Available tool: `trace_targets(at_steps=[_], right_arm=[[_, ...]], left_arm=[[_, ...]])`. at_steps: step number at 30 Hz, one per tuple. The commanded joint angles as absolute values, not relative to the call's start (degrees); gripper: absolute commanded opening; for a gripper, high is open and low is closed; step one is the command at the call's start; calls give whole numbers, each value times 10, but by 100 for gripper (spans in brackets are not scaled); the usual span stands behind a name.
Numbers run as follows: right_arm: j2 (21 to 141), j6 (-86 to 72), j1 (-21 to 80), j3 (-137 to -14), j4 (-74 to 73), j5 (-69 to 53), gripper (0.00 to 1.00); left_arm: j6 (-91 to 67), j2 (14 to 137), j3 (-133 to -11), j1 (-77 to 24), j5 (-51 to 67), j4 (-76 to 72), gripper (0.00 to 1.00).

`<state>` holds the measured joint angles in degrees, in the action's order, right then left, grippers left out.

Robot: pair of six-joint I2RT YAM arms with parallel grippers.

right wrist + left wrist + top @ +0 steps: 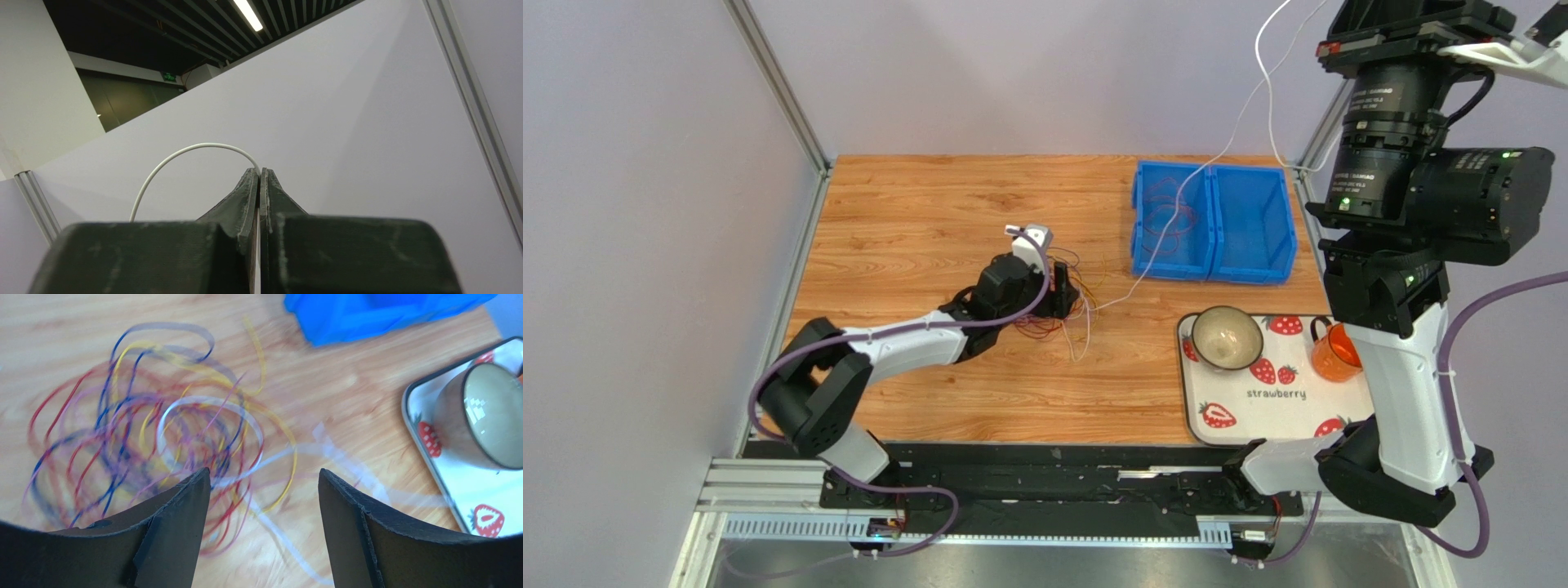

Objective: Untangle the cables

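The robot's left gripper should next move outward from its own base and go down onto the wires (pixel 1027 327) (pixel 38 427) in the tangle.
A tangle of thin cables (pixel 153 435) in red, blue, yellow, purple and white lies on the wooden table; it also shows in the top view (pixel 1078 294). My left gripper (pixel 264 474) is open and empty, low over the tangle's right edge, with a few strands between the jaws. In the top view it (pixel 1058 294) sits at the tangle. My right gripper (pixel 260 173) is raised high and shut on a white cable (pixel 184 153). That white cable (pixel 1210 153) runs from the top right down over the blue bin to the tangle.
A blue two-compartment bin (pixel 1271 263) stands at the back right, with thin red loops in its left half; it also shows in the left wrist view (pixel 368 312). A strawberry tray (pixel 1284 417) holds a bowl (pixel 1226 337) and an orange cup (pixel 1335 353).
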<state>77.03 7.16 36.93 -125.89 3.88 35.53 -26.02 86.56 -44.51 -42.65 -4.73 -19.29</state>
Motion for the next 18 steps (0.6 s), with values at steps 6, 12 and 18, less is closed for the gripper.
trace_targets(at_steps=[6,12,18], right_arm=[[748,32,367,-1216,11,346,0],[751,24,367,-1244,-24,338,0],[735,25,367,-1250,-25,345,0]], left_arm=[[-232,1043,-586,-426,29,-245,58],[-242,1092,-613,-426,3,-231,44],[-240,1118,-694,-417,-144,-73,1]])
